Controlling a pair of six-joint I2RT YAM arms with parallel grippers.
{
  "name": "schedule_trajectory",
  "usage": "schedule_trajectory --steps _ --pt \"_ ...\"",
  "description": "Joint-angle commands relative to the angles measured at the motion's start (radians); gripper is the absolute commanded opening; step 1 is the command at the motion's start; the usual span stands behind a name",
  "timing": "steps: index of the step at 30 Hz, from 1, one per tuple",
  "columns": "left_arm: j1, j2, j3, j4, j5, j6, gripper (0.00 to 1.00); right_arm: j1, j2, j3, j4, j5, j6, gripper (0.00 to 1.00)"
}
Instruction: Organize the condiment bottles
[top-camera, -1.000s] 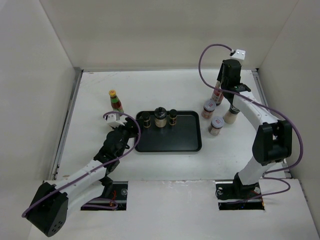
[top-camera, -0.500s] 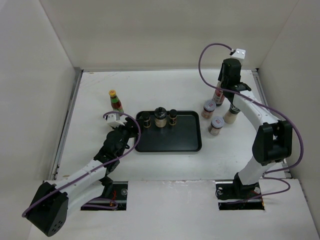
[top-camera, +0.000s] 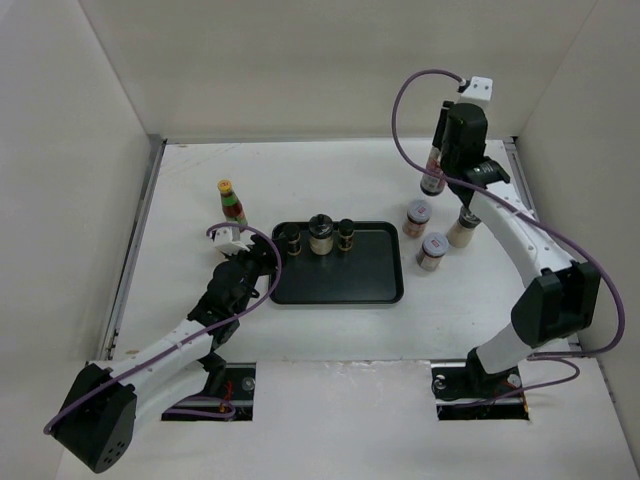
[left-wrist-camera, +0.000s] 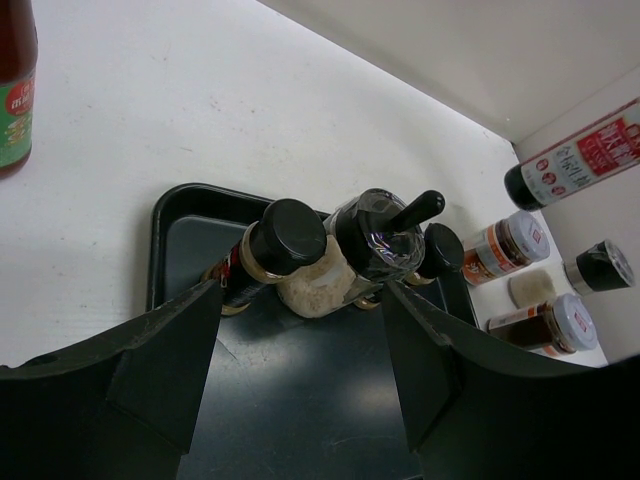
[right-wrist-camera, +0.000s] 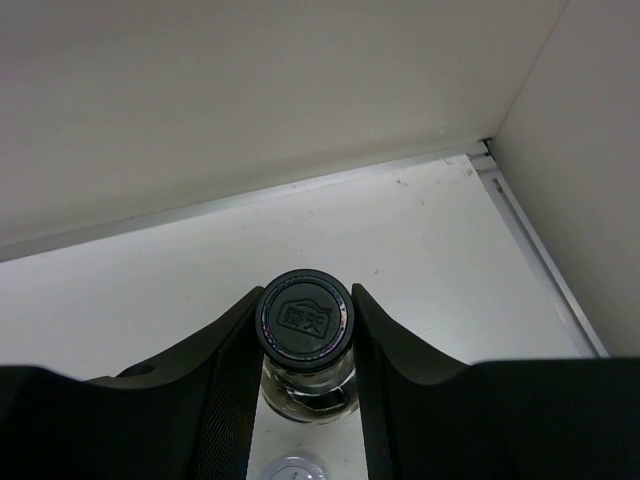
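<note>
My right gripper moves back and to the left in the top view next, then down at the tray's far corner (top-camera: 379, 238) by the spice jars. That corner stands empty.
My right gripper (top-camera: 441, 160) is shut on the tall clear black-capped bottle (top-camera: 433, 180) and holds it off the table at the back right. In the right wrist view the fingers (right-wrist-camera: 228, 350) clamp its neck just below the black cap (right-wrist-camera: 304, 317). My left gripper (top-camera: 268, 272) is open and empty over the left end of the black tray (top-camera: 350, 282). Three jars (top-camera: 321, 233) stand in a row along the tray's far edge; they show between the open fingers in the left wrist view (left-wrist-camera: 295, 240). The yellow-capped sauce bottle (top-camera: 232, 203) stands left of the tray.
Three spice jars stand on the table right of the tray: one near its corner (top-camera: 417, 217), one nearer me (top-camera: 432, 250), one to the right (top-camera: 462, 231). White walls close the back and both sides. A metal strip (right-wrist-camera: 530, 240) edges the right wall.
My right gripper has risen with the tall bottle, lifting it above the table and slightly toward the back wall. The left arm has not moved.
</note>
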Motion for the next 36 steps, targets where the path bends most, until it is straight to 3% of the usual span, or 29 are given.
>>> schedule_trajectory --steps 1,9,17,36 --pt "0.003 -0.011 0.012 0.061 0.01 0.001 0.64 0.067 -0.111 0.107 0.132 0.029 -0.039 0.23" --pt "0.011 -0.028 0.012 0.055 0.01 0.003 0.64 0.251 -0.184 0.087 0.132 0.044 -0.074 0.24" --pt "0.015 -0.052 0.008 0.049 0.01 0.007 0.64 0.396 -0.22 -0.101 0.188 0.083 -0.047 0.24" --pt "0.018 -0.052 0.006 0.046 0.003 0.011 0.64 0.469 -0.214 -0.364 0.293 0.104 0.05 0.24"
